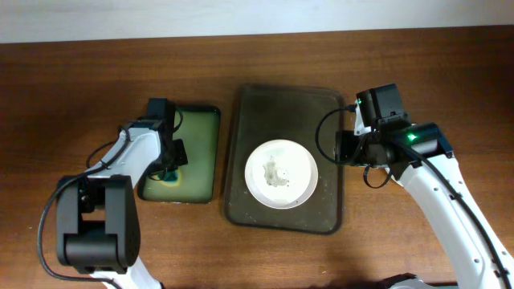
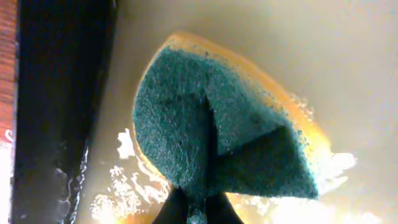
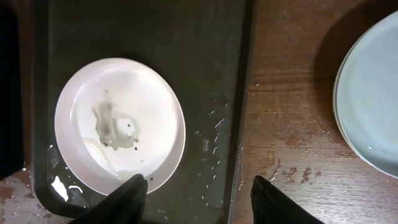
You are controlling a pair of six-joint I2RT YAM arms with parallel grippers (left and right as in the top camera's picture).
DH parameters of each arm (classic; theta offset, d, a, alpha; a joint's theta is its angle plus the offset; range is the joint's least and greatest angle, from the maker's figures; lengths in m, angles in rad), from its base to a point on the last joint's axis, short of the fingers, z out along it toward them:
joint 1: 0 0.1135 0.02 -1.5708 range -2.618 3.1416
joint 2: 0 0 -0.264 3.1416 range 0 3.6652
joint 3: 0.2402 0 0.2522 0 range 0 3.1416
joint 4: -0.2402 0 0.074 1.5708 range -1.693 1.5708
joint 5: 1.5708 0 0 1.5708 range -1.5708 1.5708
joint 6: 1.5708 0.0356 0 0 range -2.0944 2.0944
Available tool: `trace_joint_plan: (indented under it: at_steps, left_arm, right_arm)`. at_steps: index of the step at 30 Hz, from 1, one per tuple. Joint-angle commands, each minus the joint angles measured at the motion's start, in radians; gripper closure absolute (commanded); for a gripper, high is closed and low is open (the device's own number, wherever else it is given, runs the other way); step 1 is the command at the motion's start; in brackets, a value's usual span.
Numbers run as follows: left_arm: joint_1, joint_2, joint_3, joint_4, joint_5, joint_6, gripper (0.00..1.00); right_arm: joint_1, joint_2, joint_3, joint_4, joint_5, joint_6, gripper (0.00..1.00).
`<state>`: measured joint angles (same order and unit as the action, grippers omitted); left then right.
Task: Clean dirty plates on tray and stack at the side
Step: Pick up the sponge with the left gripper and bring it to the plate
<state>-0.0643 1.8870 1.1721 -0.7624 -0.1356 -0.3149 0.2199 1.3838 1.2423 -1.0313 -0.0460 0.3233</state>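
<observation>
Next, my right gripper needs to move across and down, open fingers astride the smeared plate's nearest rim [image 1: 316, 170] [image 3: 183, 127], which lies below, to the gripper's left in the overhead view.
One white plate [image 1: 280, 172] with a grey smear in its centre lies in the dark brown tray [image 1: 281, 108]. It also shows in the right wrist view [image 3: 118, 124], on the wet tray [image 3: 205, 62]. A second white plate [image 3: 370, 93] lies on the wood beside the tray; the overhead view shows only part of it, beneath my right arm. My right gripper [image 3: 198, 196] is open and empty, straddling the tray's right rim [image 1: 347, 148]. My left gripper [image 2: 198, 210] is shut on a teal and yellow sponge [image 2: 211, 130] in the small tray [image 1: 201, 136].
The small tray has a wet, pale inside [image 2: 348, 56] and a black rim [image 2: 62, 93]. Water drops lie on the wood [image 3: 292, 174] beside the brown tray. Bare wooden table lies around both trays.
</observation>
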Motion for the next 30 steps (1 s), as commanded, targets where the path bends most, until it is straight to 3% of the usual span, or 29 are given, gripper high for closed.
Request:
trace_joint_plan:
  at_steps: [1,5,9,12,15,17,18,21,25,30]
  left_arm:
    - [0.006,0.030,0.100,-0.108,0.083,0.032,1.00]
    - [-0.021,0.029,0.328,-0.292,0.229,0.086,1.00]
    - [-0.092,0.029,0.414,-0.338,0.305,0.085,1.00]
    - [-0.135,0.029,0.420,-0.332,0.403,0.085,1.00]
    - [-0.196,0.029,0.420,-0.330,0.410,0.082,1.00]
    - [-0.258,0.029,0.420,-0.314,0.409,0.053,1.00]
    - [-0.281,0.029,0.420,-0.299,0.409,0.045,1.00]
    - [-0.348,0.032,0.416,-0.248,0.402,-0.008,1.00]
    - [-0.440,0.082,0.414,-0.190,0.402,-0.108,1.00]
    - [-0.533,0.212,0.415,-0.138,0.446,-0.277,1.00]
  right_arm:
    - [-0.032,0.049,-0.003,0.010,-0.010,0.018,0.44]
    - [-0.037,0.186,-0.003,0.020,-0.256,-0.270,0.42]
    - [-0.037,0.328,-0.003,0.052,-0.253,-0.275,0.41]
    - [-0.037,0.439,-0.003,0.117,-0.253,-0.274,0.50]
    - [-0.037,0.512,-0.003,0.158,-0.254,-0.266,0.57]
    - [-0.037,0.569,-0.003,0.177,-0.254,-0.263,0.68]
    - [-0.037,0.587,-0.003,0.176,-0.254,-0.262,0.79]
    - [-0.037,0.603,-0.003,0.180,-0.254,-0.259,0.95]
    - [-0.038,0.603,-0.003,0.183,-0.204,-0.148,0.96]
    - [-0.037,0.603,-0.003,0.183,-0.204,-0.142,0.96]
